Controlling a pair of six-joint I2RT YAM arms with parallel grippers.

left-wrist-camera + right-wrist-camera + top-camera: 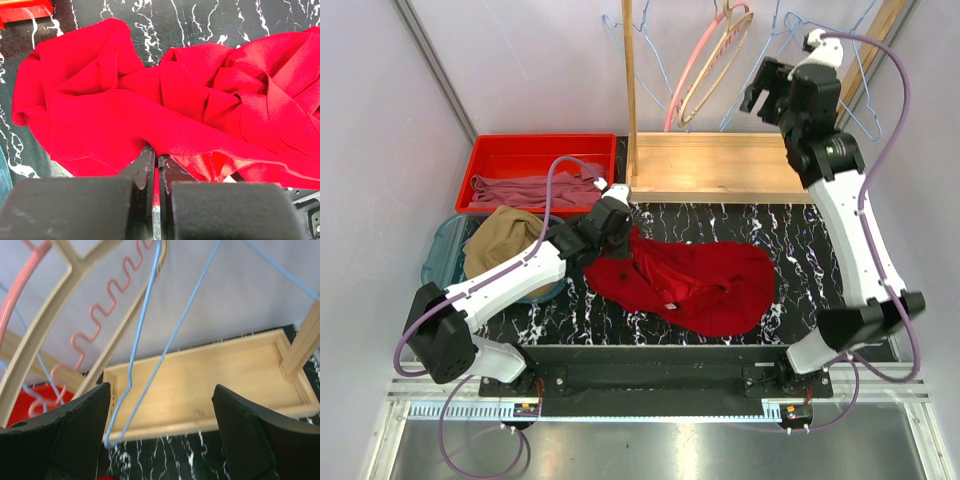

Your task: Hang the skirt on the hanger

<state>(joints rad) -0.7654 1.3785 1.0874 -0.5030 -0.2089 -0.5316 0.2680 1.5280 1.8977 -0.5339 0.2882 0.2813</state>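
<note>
My right gripper has its open fingers astride the wire's line already, so next it will push farther outward onto the light-blue hanger's sloping wire (758,65) (135,342), which hangs just outward of it.
The tan skirt (500,245) lies bunched in a blue basin (438,250) at the left, with no gripper on it. My left gripper (610,235) is low over the table and shut on the edge of a dark red garment (700,280). In the left wrist view the red cloth (150,100) is pinched between the gripper's (157,157) jaws. My right gripper (765,90) is raised and open at the rack. One light-blue wire hanger (136,343) hangs just inside the left finger of the gripper (160,390), untouched. More blue hangers (653,80) hang on the rack.
A thick pink hanger (705,60) and a pale wooden hanger (725,60) hang among the blue ones. The wooden rack base (720,165) and its post (630,90) stand at the back. A red bin (545,140) holds mauve cloth (530,190).
</note>
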